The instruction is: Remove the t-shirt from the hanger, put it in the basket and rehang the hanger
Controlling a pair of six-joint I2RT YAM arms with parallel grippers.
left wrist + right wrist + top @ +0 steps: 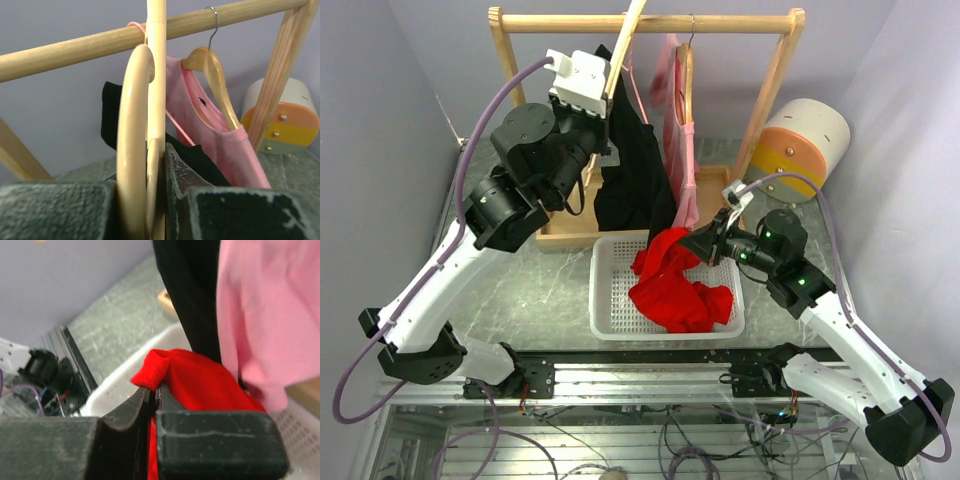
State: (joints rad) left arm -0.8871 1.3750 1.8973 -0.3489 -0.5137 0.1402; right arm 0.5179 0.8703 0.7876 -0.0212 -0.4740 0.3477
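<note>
My left gripper holds the hanger and next needs to move outward, to its left in the top view, to the rail's empty end [548,23] [25,63]. It should hook the hanger on there and release it.
The red t-shirt [670,290] lies bunched in the white basket [608,300]. My right gripper [698,245] is shut on its hem, and the right wrist view shows red cloth [200,380] pinched between the closed fingers of that gripper [154,395]. My left gripper [608,108] is shut on a bare wooden hanger [628,45], not yet hung on the rack's top rail. In the left wrist view the hanger [134,125] stands upright between the jaws of the left gripper [162,200]. No red cloth shows on the hanger.
A wooden rack [650,22] holds a black garment [635,170] and a pink one [678,140] on a second hanger [215,75]. A round white, orange and yellow object [800,145] stands at the back right. The basket sits just in front of the rack's base.
</note>
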